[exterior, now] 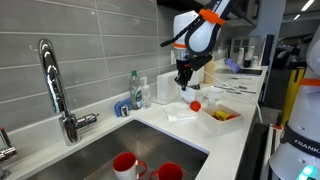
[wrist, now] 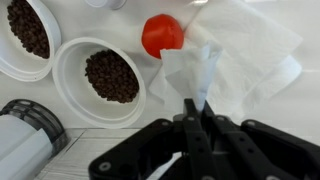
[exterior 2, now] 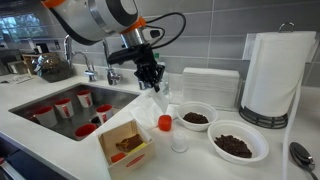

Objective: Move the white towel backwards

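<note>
My gripper holds the pinched peak above the towel's spread part. Next it will move down, easing away from the bowls, and release the peak onto that part of the towel.
The white towel is a thin rumpled cloth on the white counter. One corner of it is pinched up between my gripper's fingers, which are shut on it. In both exterior views the gripper hangs well above the counter. The towel is partly lifted beneath it. The rest of the cloth still lies on the counter beside a small red object.
Two white bowls of dark brown bits stand close to the towel. A tall paper roll, a white boxy container, a cardboard food box and the sink with red cups surround the spot. The faucet stands behind the sink.
</note>
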### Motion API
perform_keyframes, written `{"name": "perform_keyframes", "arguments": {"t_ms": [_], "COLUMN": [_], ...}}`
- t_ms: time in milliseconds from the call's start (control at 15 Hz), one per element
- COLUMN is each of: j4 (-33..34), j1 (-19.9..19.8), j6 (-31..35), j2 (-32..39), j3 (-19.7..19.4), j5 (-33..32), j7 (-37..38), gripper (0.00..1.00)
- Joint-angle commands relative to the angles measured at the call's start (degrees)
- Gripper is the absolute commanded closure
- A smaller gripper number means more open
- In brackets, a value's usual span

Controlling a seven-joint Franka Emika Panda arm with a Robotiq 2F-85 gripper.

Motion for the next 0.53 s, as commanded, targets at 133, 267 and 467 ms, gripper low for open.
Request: {"name": "perform_keyframes", "arguments": {"t_ms": [133,267,467], "j4": [-0.12,-0.20,-0.29], "j1": [0.49,0.95,0.06], "j6": [7.01,9.08,11.22], "j2": [5.39,6.86,8.81], "j3": [-0.96,-1.49,-0.85], "j5": [-3.81,-4.36,-4.94], "j7": [4.62,5.21,6.01], "gripper": [1.00,1.00,1.00]}}
